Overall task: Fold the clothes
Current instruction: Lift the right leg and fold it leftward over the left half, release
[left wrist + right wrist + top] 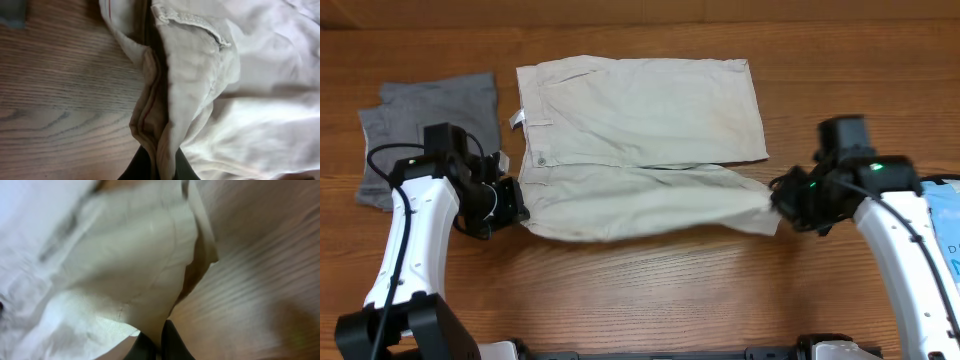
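Observation:
The front leg bows. My right gripper should next rise outward, to the right in the overhead view, over the wood past the back leg, and let go of the hem.
The pale beige shorts (640, 130) lie spread across the middle of the wooden table, waistband to the left, one leg at the back and the other at the front. My left gripper (512, 205) is shut on the waistband corner of the front leg, and the pinched beige cloth (165, 125) shows between its fingers. My right gripper (782, 205) is shut on the hem end of the same front leg, with the cloth (145, 280) bunched in its jaws. The front leg is stretched between the two grippers.
Darker grey shorts (430, 125) lie folded at the far left, behind my left arm. A light-blue printed item (945, 215) lies at the right edge under my right arm. Bare wood runs along the front of the table (650, 290).

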